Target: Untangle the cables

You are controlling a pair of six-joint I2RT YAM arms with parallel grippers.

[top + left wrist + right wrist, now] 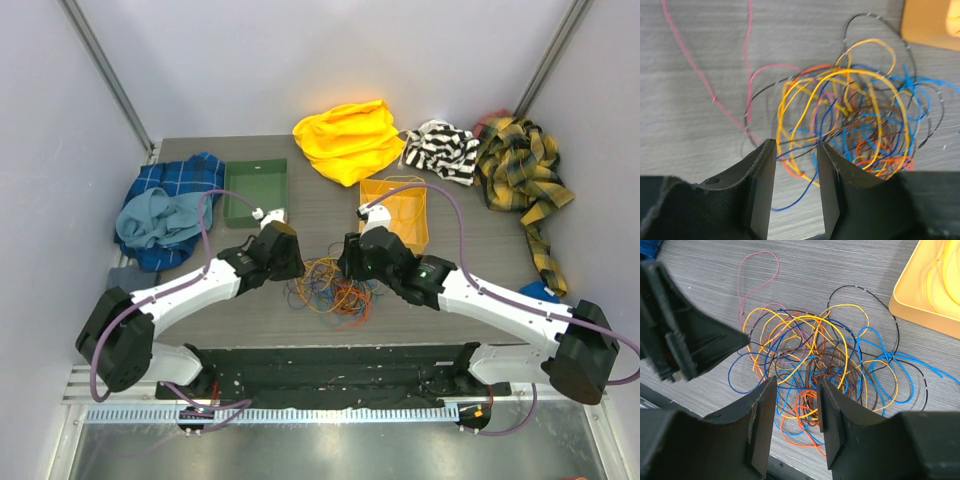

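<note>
My left gripper will next move down a little and close on the yellow wire at the heap's edge (303, 283) (779, 120), because the wire bows out from the thick tangle.
The cables (330, 287) lie in one tangled heap of thin orange, yellow, blue, brown, black and pink wires on the grey table between the two arms. My left gripper (290, 262) hovers at the heap's left edge, open and empty; in the left wrist view the cables (850, 120) lie past its open fingertips (796, 150), with a few strands showing between them. My right gripper (348, 262) hovers at the heap's right side, open and empty; in the right wrist view the cables (825, 365) lie below its fingertips (796, 385). The left gripper's fingers (695, 340) show at the left of that view.
An orange tray (412, 225) holding a yellow wire stands right behind the heap; it also shows in the right wrist view (920, 295). A green tray (236, 200) stands at the back left. Cloths lie around: blue plaid (165, 210), yellow (350, 140), striped (442, 150), yellow plaid (520, 165).
</note>
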